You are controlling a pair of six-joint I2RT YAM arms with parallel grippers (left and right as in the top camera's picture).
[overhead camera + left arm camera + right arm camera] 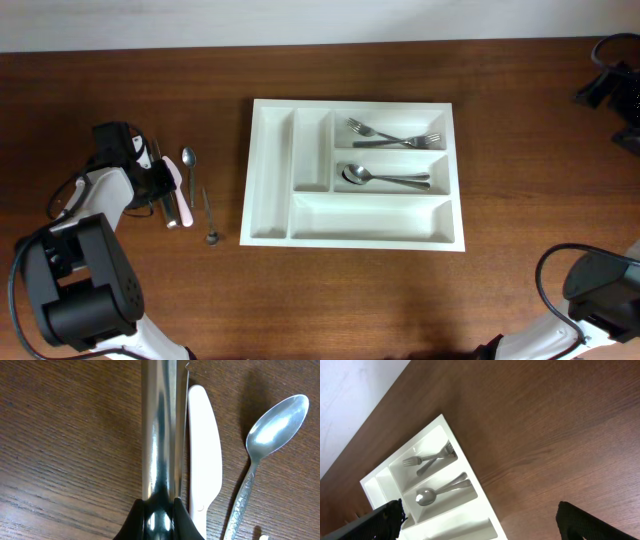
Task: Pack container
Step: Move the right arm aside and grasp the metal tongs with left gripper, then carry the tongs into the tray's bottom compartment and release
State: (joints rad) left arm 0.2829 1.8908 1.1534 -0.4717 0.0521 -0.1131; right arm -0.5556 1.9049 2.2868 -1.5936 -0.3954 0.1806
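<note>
The container's near long section (373, 218) is empty, so next my left gripper needs to raise the metal tongs, carry them over, turn them lengthwise, lower and release them.
The white five-compartment container (272, 170) lies mid-table. Its top long compartment holds two forks (395, 135), its middle one holds spoons (385, 178); the others hold nothing. It also shows in the right wrist view (375, 482). My left gripper (160, 182) is left of the container, shut (160, 515) on a pair of metal tongs just over the wood. A white plastic knife (204, 445) lies right beside it, then a metal spoon (275, 425). My right gripper (480, 520) is open and holds nothing, above the table's far right (608, 82).
A thin metal utensil (209, 215) lies on the wood between the loose spoon (189, 160) and the container's left wall. The arm bases stand at the front left (80, 290) and front right (600, 290).
</note>
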